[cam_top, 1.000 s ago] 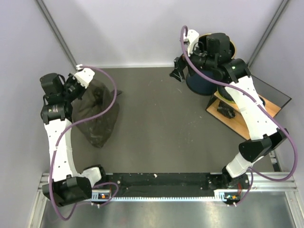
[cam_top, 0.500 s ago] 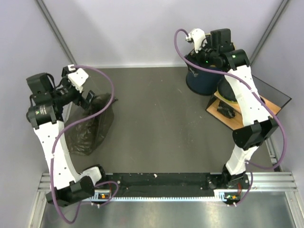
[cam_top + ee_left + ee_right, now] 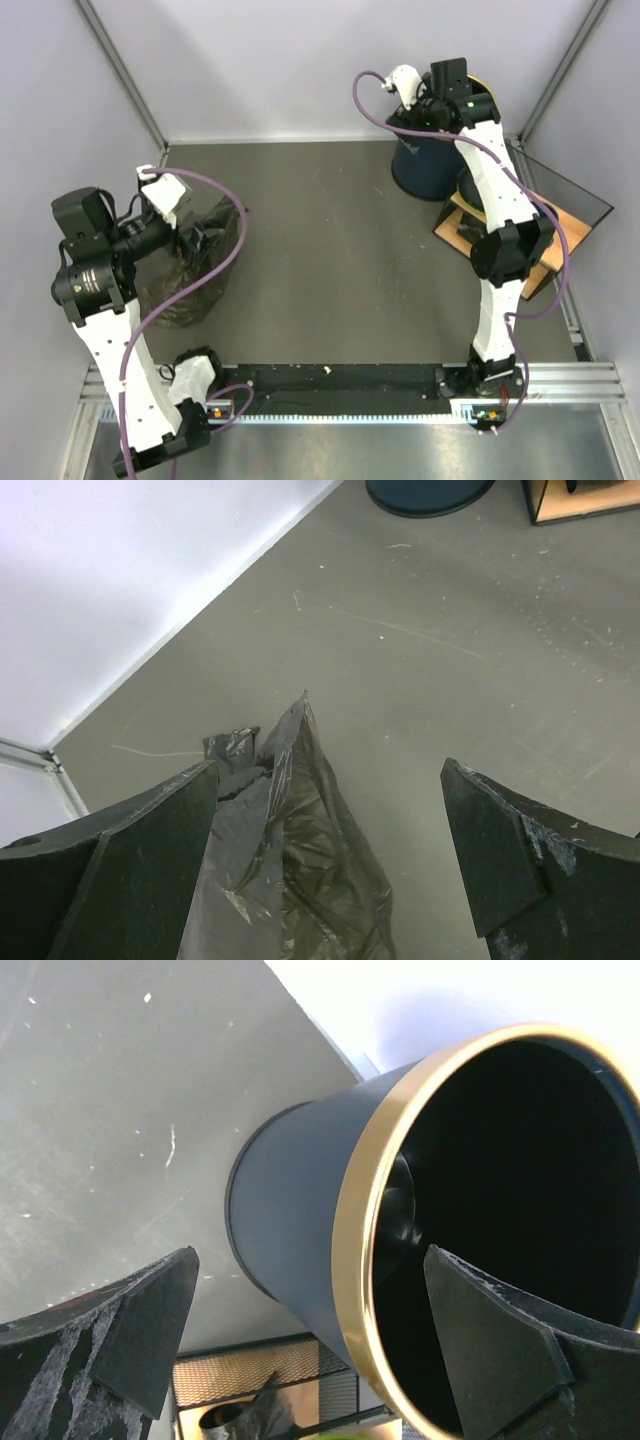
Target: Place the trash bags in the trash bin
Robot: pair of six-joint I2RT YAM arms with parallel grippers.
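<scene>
The gold rim of the trash bin is between the open fingers of my right gripper in the wrist view. My right gripper should next move back and tip down over the near side of that rim.
The trash bag (image 3: 185, 285), thin glossy black film, lies crumpled on the grey table at the left. In the left wrist view the trash bag (image 3: 290, 870) spreads between and below my fingers. My left gripper (image 3: 328, 765) is open above it and grips nothing. The navy trash bin (image 3: 425, 168) with a gold rim (image 3: 372, 1210) stands upright at the back right. My right gripper (image 3: 310, 1251) is open and straddles that rim, one finger outside the wall (image 3: 285, 1215), the other over the black interior. In the top view my left gripper (image 3: 200, 237) hangs over the bag's far end.
A wooden board (image 3: 560, 235) with a black mesh rack (image 3: 270, 1370) sits just right of the bin, and a small black roll (image 3: 225, 1418) lies on it. Grey walls close in the back and both sides. A metal rail (image 3: 340, 385) runs along the near edge.
My left gripper opened and let go of the bag, which slumped onto the table; the left arm drew back toward the near left. My right arm swung down over the bin's rim.
</scene>
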